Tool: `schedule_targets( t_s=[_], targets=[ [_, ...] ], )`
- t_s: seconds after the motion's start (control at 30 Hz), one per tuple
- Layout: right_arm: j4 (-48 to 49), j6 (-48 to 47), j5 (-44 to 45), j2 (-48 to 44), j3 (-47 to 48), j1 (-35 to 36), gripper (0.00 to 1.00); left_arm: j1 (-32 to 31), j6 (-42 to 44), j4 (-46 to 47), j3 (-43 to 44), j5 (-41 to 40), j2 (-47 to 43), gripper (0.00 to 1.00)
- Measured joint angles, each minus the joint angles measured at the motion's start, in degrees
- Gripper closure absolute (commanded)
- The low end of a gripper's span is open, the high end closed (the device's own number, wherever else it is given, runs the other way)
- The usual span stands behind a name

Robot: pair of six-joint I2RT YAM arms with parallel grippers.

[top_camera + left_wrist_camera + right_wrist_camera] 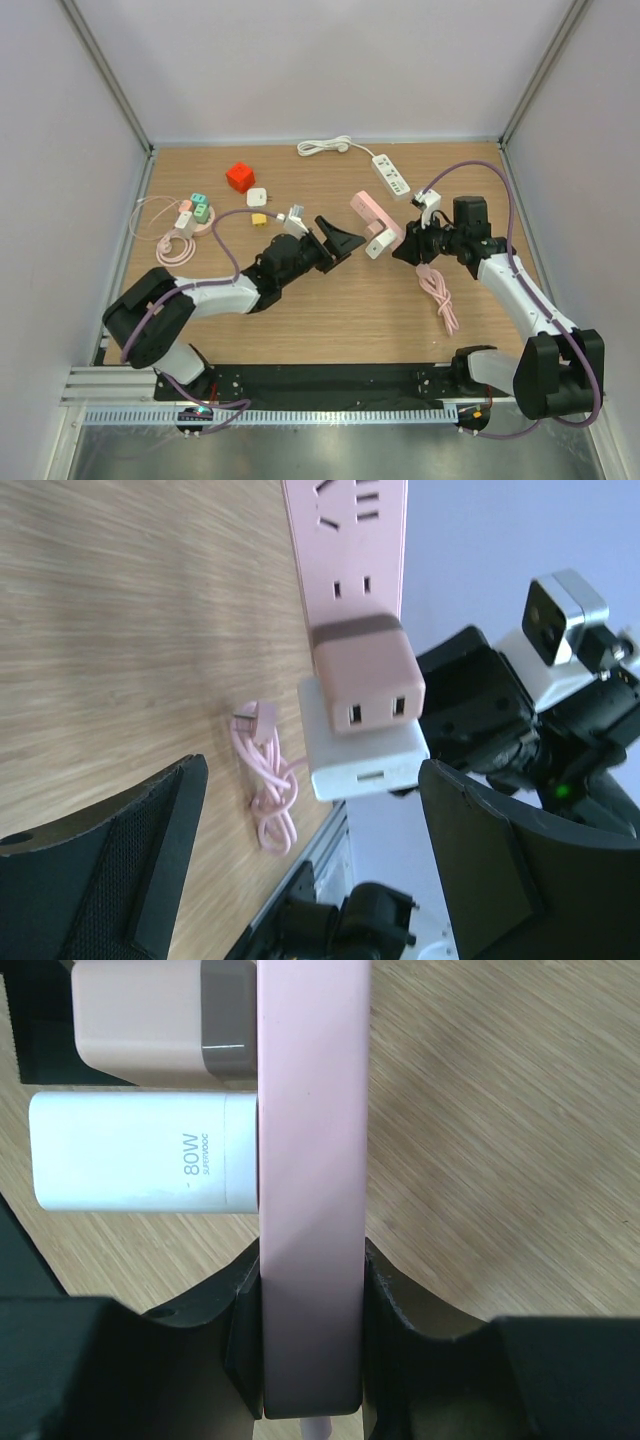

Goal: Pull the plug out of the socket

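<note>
The pink adapter (pixel 160 1020) still sits beyond the spread fingers of my left gripper. My left gripper needs to go outward and to the right in the top view to bring them around it.
A pink power strip (pixel 378 218) is held off the table, clamped at its near end by my right gripper (pixel 407 245). In the right wrist view the strip (pixel 310 1160) sits tight between the jaws of the gripper (pixel 310 1330). Two plugs stick out of the strip's face: a white 80W charger (pixel 140 1152) and a pink adapter (pixel 160 1020). My left gripper (pixel 342 241) is open and empty, just left of the plugs. In the left wrist view the white charger (pixel 365 748) and the pink adapter (pixel 365 675) sit just beyond the spread fingers (pixel 150 860).
A pink cable (pixel 440 295) lies coiled under the right arm. A white power strip (pixel 392 175) with its cord lies at the back. At the back left are a red cube (pixel 240 177), a white cube (pixel 257 197), small adapters (pixel 195 210) and a pink coiled cable (pixel 175 245).
</note>
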Motion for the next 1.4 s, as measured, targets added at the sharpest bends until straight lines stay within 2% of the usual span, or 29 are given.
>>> schedule_targets(
  t_s=[0.17, 0.3, 0.37, 0.73, 0.93, 1.03, 1.07, 1.1, 1.4],
  targets=[
    [0.09, 0.0, 0.52, 0.0, -0.02, 0.07, 0.99, -2.01, -1.22, 0.28, 4.87, -6.82, 4.83, 0.1],
    [0.17, 0.02, 0.61, 0.0, -0.04, 0.07, 0.99, -2.36, -1.36, 0.7, 7.65, -9.86, 6.99, 0.16],
    [0.2, 0.09, 0.63, 0.0, -0.04, 0.07, 0.99, -2.43, -1.55, 0.72, 9.05, -10.71, 8.09, 0.2],
    [0.42, 1.25, 2.95, -0.81, -0.04, 0.07, 0.99, -3.43, -3.26, -2.08, 15.41, -11.52, 12.35, 0.27],
    [0.5, 1.42, 4.04, -0.81, -0.04, 0.07, 0.99, -3.85, -3.32, -4.76, 18.01, -12.04, 13.03, 0.48],
    [0.85, 1.51, 4.66, -0.85, -0.04, 0.07, 0.99, -3.85, -3.63, -5.81, 18.67, -12.24, 13.4, 0.74],
    [0.85, 1.53, 4.79, -0.85, -0.04, 0.07, 0.99, -3.85, -3.54, -5.92, 18.8, -12.28, 13.42, 0.96],
    [0.85, 1.62, 4.96, -0.85, -0.04, 0.09, 0.99, -3.85, -3.56, -6.12, 18.86, -12.31, 13.42, 1.0],
    [1.68, 4.46, 11.5, -2.71, -1.09, 2.51, 0.99, -4.02, -3.15, -11.13, 18.99, -14.08, 11.3, 1.0]
  ],
)
